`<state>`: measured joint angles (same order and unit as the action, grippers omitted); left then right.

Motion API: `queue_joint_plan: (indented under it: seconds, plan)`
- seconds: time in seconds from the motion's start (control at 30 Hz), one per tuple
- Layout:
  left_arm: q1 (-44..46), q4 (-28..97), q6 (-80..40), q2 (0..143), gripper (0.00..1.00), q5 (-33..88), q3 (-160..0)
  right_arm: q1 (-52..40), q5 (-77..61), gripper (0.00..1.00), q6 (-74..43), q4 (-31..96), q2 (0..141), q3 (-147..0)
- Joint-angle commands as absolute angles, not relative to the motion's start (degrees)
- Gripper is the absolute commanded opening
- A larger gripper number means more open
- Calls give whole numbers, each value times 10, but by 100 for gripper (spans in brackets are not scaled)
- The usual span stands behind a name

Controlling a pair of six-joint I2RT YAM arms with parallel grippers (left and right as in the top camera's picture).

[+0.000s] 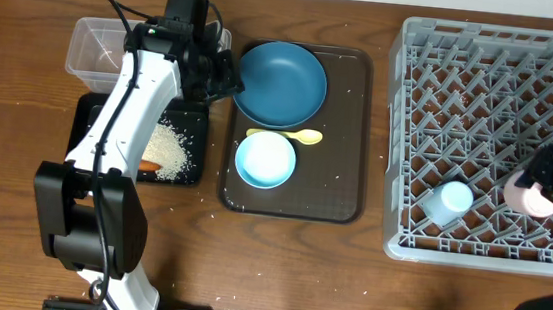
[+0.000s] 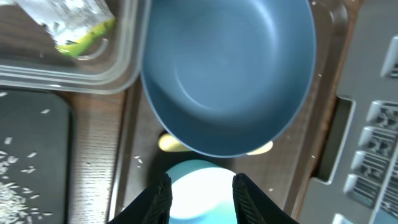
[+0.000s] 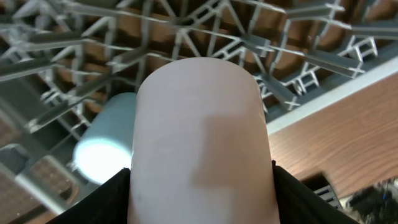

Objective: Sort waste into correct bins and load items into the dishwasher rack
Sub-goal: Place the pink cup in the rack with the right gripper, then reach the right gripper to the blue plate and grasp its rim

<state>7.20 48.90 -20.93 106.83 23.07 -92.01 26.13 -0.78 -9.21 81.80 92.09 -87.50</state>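
Observation:
Next, my right gripper lowers the pale pink cup onto the rack, because the rack's wires beside the light blue cup stand empty.
The dark blue plate point(image 1: 281, 83) point(image 2: 227, 74) lies at the far end of the brown serving tray point(image 1: 344, 131). My left gripper point(image 1: 225, 75) point(image 2: 202, 182) is at the plate's left rim, open, with only the light blue bowl point(image 1: 265, 160) point(image 2: 199, 186) showing between its fingers. A yellow spoon point(image 1: 288, 136) lies between plate and bowl. My right gripper point(image 1: 544, 194) point(image 3: 202, 174) is shut on the pale pink cup point(image 1: 531, 195) point(image 3: 199, 124) over the grey dishwasher rack point(image 1: 502, 104) point(image 3: 298, 56). The light blue cup point(image 1: 448, 202) point(image 3: 102, 149) lies in the rack beside it.
The clear tub point(image 1: 90, 53) point(image 2: 124, 68) holds a yellow-green wrapper point(image 2: 84, 37). In front of it, the black tray point(image 1: 187, 117) point(image 2: 37, 124) carries white rice point(image 1: 169, 148) and a small carrot point(image 1: 150, 167). Loose grains dot the brown tray.

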Motion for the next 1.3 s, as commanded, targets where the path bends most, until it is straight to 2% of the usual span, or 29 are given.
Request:
queue_joint_plan:
  seconds: [0.0, 0.2, 0.4, 0.5, 0.57, 0.63, 0.73, 1.03, 1.27]
  plan:
    - [73, 490, -201, 1067, 35, 198, -920, 282, -10, 47, -90, 816, 940, -875]
    - [73, 490, -202, 1067, 35, 183, -920, 276, -16, 48, -85, 808, 992, -875]
    - [73, 491, -202, 1067, 35, 183, -920, 269, -17, 53, -86, 792, 1048, -875]
    - [73, 491, -202, 1067, 35, 183, -920, 269, -34, 62, -85, 785, 1065, -875]
    - [73, 491, -202, 1067, 35, 183, -920, 269, -35, 75, -85, 784, 1069, -875]
    - [73, 491, -202, 1067, 35, 183, -920, 269, -35, 84, -85, 784, 1067, -876]
    - [73, 490, -202, 1067, 35, 183, -920, 269, -41, 90, -85, 785, 1064, -881]
    - [73, 495, -183, 1067, 36, 183, -920, 242, -95, 89, -54, 795, 992, -948]
    - [73, 510, -173, 1057, 35, 183, -921, 131, -150, 86, -76, 715, 900, -1021]
